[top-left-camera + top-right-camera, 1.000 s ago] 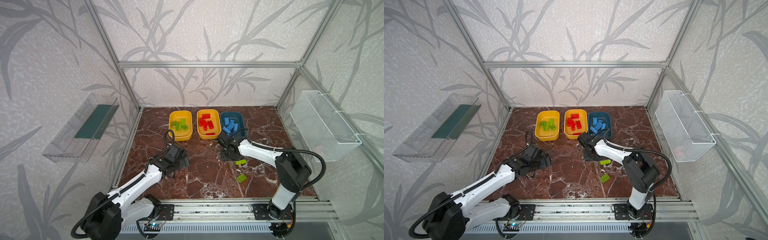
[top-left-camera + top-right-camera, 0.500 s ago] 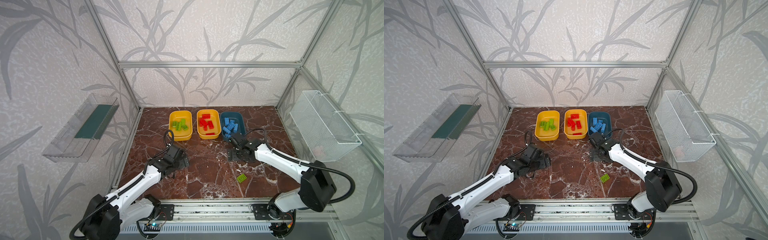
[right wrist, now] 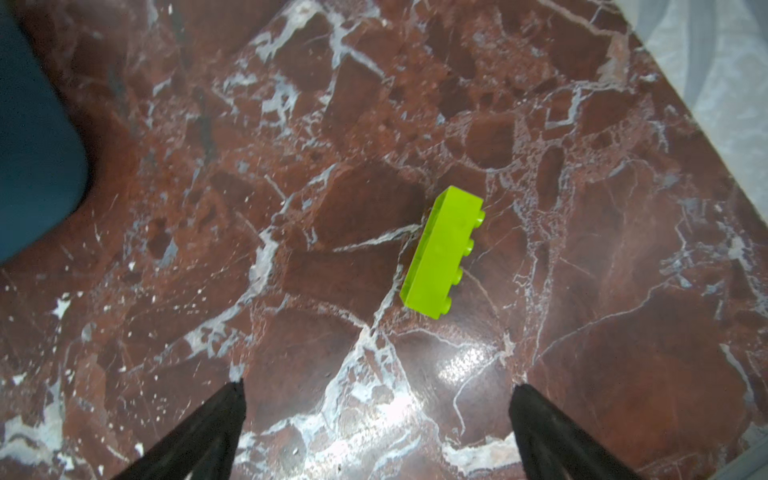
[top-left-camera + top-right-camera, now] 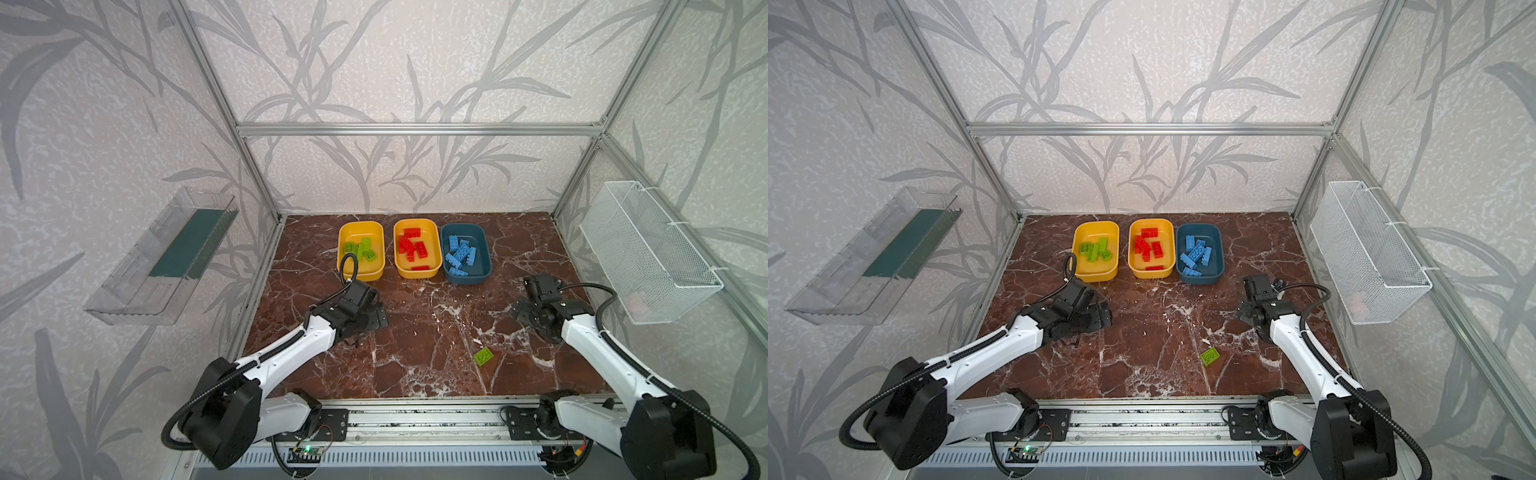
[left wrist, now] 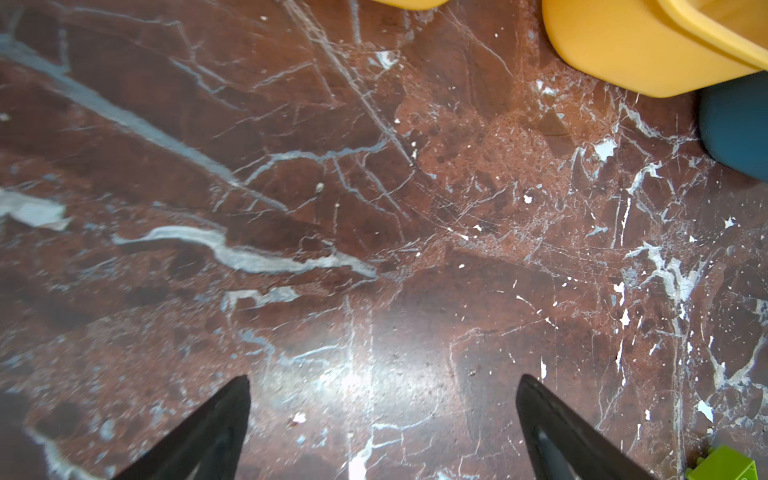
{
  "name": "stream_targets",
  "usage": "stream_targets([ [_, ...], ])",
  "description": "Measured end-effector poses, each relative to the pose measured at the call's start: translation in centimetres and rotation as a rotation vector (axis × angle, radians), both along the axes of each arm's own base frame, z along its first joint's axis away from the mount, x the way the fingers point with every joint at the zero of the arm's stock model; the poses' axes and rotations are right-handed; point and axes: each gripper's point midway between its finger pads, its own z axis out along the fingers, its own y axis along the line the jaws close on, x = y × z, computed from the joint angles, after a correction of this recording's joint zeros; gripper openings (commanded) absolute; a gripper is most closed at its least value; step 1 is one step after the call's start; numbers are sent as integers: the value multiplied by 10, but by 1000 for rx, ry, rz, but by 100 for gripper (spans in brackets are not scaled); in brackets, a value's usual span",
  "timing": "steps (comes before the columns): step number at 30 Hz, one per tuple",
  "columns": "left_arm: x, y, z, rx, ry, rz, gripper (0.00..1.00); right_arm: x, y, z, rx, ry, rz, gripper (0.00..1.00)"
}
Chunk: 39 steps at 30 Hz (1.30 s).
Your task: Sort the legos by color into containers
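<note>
My right gripper descends onto the middle of the long lime lego [image 3: 442,254] next. It turns a little to line its open fingers up, because the lego lies slanted to them.
Three containers stand in a row at the back: a yellow tub [image 4: 360,274] with green legos [image 4: 360,250], a yellow tub [image 4: 417,272] with red legos [image 4: 413,246], and a dark blue tub [image 4: 467,279] with blue legos [image 4: 460,253]. One small green lego [image 4: 483,356] [image 4: 1209,356] lies on the floor at front centre. In the right wrist view a long lime lego [image 3: 442,251] lies on its side ahead of my open right gripper [image 3: 378,384] [image 4: 524,311]. It does not show in the top views. My left gripper [image 5: 384,378] [image 4: 376,318] hangs open and empty over bare floor.
The floor is red-brown marble [image 4: 415,332]. A clear wall tray [image 4: 166,266] hangs on the left wall and a white wire mesh basket [image 4: 648,257] on the right wall. An aluminium rail [image 4: 415,415] runs along the front edge.
My right arm swung from beside the blue tub out to the right and its jaws opened. The green lego that lay by it at centre no longer shows there. The left arm barely moved.
</note>
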Motion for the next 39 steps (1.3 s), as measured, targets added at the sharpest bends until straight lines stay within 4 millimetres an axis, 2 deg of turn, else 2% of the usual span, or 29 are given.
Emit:
stream_targets([
  [6,7,-9,-6,-1,18,-30,99,9,-28,-19,23,34,-94,90],
  [13,16,-15,1,-5,1,-47,99,14,-48,-43,71,39,-132,78],
  [17,19,-17,0,-2,3,-51,99,16,-55,-59,114,64,-139,60],
  [22,19,-18,-6,8,25,-51,99,26,-56,-70,162,108,-120,44],
  [25,19,-18,-9,11,31,-51,99,40,-54,-71,192,129,-99,20],
  [27,19,-18,-8,11,31,-51,99,48,-54,-70,208,136,-93,0],
  [28,19,-18,-8,11,30,-51,99,51,-53,-69,214,134,-89,0],
  [34,19,-16,-4,14,23,-46,99,46,-36,-67,272,162,-41,0],
  [37,17,-11,1,25,16,-32,99,44,-8,-54,276,180,41,0],
  [39,16,-7,8,27,-2,-21,99,54,25,-31,272,148,140,0],
])
